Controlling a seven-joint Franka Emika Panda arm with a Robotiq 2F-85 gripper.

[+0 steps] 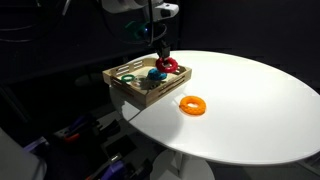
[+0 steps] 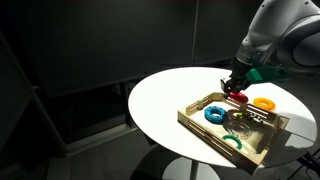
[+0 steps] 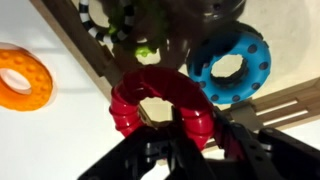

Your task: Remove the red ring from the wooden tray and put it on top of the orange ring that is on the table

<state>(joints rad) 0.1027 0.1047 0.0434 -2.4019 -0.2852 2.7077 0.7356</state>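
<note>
The robot will next carry the red ring (image 1: 170, 66) past the side of the tray, lower its gripper over the orange ring (image 1: 192, 104) and let go, since the orange ring lies flat and its top is uncovered.
My gripper (image 3: 188, 140) is shut on the near rim of the glossy red ring (image 3: 150, 95). It holds the ring at the corner of the wooden tray (image 3: 285, 98) that lies closest to the orange ring. In both exterior views the gripper (image 1: 163, 57) (image 2: 237, 86) comes down from above onto the red ring (image 1: 170, 66) (image 2: 239, 97). The orange ring (image 1: 192, 104) (image 2: 264, 103) (image 3: 22, 78) lies flat on the white table (image 1: 255, 100) (image 2: 160, 100), a short way outside the tray (image 1: 140, 92) (image 2: 205, 131).
A blue ring (image 1: 156, 74) (image 2: 215, 114) (image 3: 232, 65) lies in the tray beside the red one. A green ring (image 1: 128, 77) and a black-and-white striped ring (image 3: 98, 20) lie further in. The table's edge (image 1: 150, 125) drops off near the tray.
</note>
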